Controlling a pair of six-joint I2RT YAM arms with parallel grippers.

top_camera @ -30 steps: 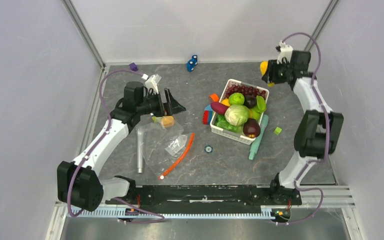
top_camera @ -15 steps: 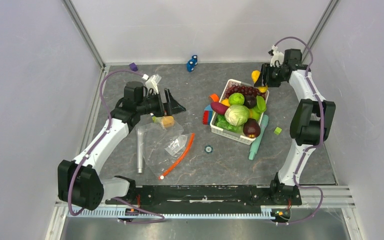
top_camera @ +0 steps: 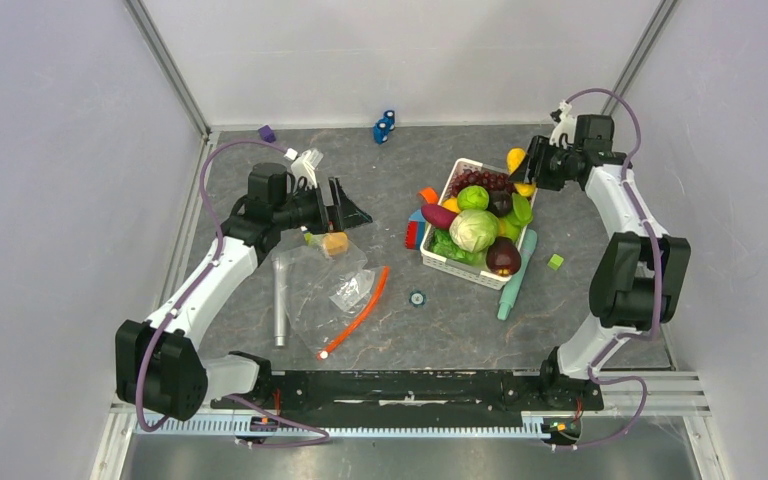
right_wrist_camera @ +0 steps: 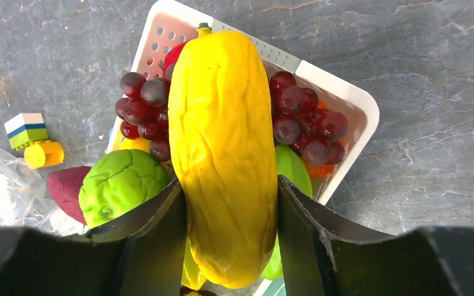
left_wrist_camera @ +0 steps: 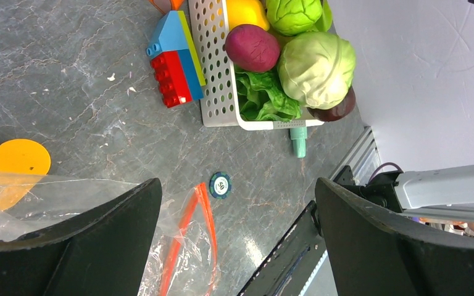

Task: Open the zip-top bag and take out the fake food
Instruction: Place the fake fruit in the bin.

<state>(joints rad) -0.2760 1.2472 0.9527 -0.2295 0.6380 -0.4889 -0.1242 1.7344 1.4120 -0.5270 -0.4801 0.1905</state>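
My right gripper moves down and slightly back next to release the yellow piece. The green fruit (right_wrist_camera: 293,168) by the grapes lies below and back of it.
The clear zip-top bag (top_camera: 328,285) lies flat with its red-orange zipper strip (top_camera: 360,312) on the right; it also shows in the left wrist view (left_wrist_camera: 49,197). My left gripper (top_camera: 345,208) is open and empty above the bag's far edge (left_wrist_camera: 237,185). My right gripper (top_camera: 527,165) is shut on a yellow squash-like vegetable (right_wrist_camera: 225,142), held over the far corner of the white basket (top_camera: 460,168). In the basket lie a pale cabbage (top_camera: 474,230), a green fruit (top_camera: 473,197), an eggplant (top_camera: 503,257) and a magenta sweet potato (top_camera: 438,215).
An orange-yellow toy piece (top_camera: 334,243) sits at the bag's far edge. A grey cylinder (top_camera: 281,300) lies left of the bag. A poker chip (top_camera: 417,297), coloured blocks (top_camera: 415,232), a teal tool (top_camera: 516,275) and a small green block (top_camera: 556,261) surround the basket.
My right gripper has carried the yellow squash-like vegetable from the far right corner to above the basket's far corner. The left arm and the bag have not moved.
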